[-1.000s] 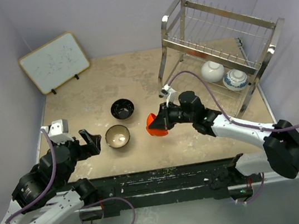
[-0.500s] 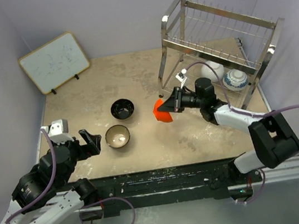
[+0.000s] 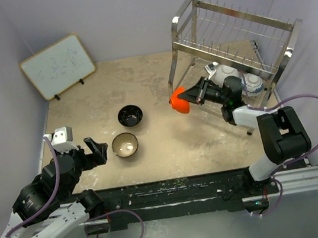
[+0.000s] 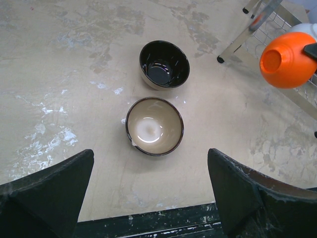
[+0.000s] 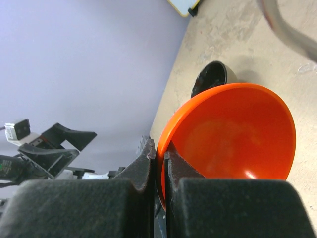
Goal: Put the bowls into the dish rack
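My right gripper carries the orange-red bowl [image 3: 180, 99] outward and down onto the lower shelf's wires beside the white bowl next. It releases it there, since that part of the shelf is empty.
My right gripper [image 3: 197, 94] is shut on the rim of the orange-red bowl [image 3: 180, 99], held on edge in the air by the front left leg of the silver dish rack [image 3: 231, 39]; the wrist view shows the bowl [image 5: 233, 134] pinched between the fingers. The white bowl [image 3: 225, 74] and the blue-and-white bowl [image 3: 252, 83] sit on the rack's lower tier. The black bowl [image 3: 130, 115] and the tan bowl [image 3: 125, 144] stand on the table. My left gripper [image 3: 96, 150] is open and empty, just left of the tan bowl [image 4: 154, 126].
A wood-framed whiteboard [image 3: 58, 66] leans at the back left wall. The rack's upper tier and legs stand close around my right arm. The black table edge runs along the front.
My right gripper has carried the orange-red bowl up and to the right, from the table's middle to the rack's front left leg. The left arm has not moved.
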You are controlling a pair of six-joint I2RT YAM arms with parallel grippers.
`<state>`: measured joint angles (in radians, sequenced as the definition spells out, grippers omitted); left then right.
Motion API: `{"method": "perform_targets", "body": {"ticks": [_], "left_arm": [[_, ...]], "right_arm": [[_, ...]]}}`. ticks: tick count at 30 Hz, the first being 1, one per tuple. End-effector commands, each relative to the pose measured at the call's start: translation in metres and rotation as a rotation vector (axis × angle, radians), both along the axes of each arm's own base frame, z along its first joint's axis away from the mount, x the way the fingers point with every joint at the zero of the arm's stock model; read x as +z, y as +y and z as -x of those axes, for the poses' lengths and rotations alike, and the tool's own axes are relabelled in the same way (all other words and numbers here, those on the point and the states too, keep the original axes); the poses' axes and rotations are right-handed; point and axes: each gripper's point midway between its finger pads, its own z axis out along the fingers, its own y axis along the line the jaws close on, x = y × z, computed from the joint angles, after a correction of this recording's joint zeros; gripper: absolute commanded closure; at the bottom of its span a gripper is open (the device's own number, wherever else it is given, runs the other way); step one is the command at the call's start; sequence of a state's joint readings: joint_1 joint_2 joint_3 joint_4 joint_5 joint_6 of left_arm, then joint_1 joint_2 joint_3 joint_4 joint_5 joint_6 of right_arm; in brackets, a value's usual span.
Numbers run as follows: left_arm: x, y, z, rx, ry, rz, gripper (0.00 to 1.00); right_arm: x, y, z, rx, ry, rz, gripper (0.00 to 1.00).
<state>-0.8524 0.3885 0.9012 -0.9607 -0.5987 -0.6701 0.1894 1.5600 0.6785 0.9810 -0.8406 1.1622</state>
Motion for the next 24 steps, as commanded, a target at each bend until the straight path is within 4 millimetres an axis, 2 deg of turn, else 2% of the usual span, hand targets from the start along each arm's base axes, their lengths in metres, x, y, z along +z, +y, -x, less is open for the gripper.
{"method": "perform_targets", "body": {"ticks": [1, 15, 24], "left_arm": [[0.004, -0.002, -0.002, 0.004, -0.010, 0.013, 0.01], [0.005, -0.002, -0.001, -0.002, -0.014, 0.022, 0.01], [0.005, -0.002, -0.001, -0.003, -0.012, 0.019, 0.01]], "right_arm": [[0.044, -0.016, -0.021, -0.058, -0.118, -0.072, 1.00], [0.057, -0.046, -0.085, -0.271, -0.144, -0.135, 1.00], [0.033, -0.055, -0.117, -0.339, -0.106, -0.179, 1.00]]}}
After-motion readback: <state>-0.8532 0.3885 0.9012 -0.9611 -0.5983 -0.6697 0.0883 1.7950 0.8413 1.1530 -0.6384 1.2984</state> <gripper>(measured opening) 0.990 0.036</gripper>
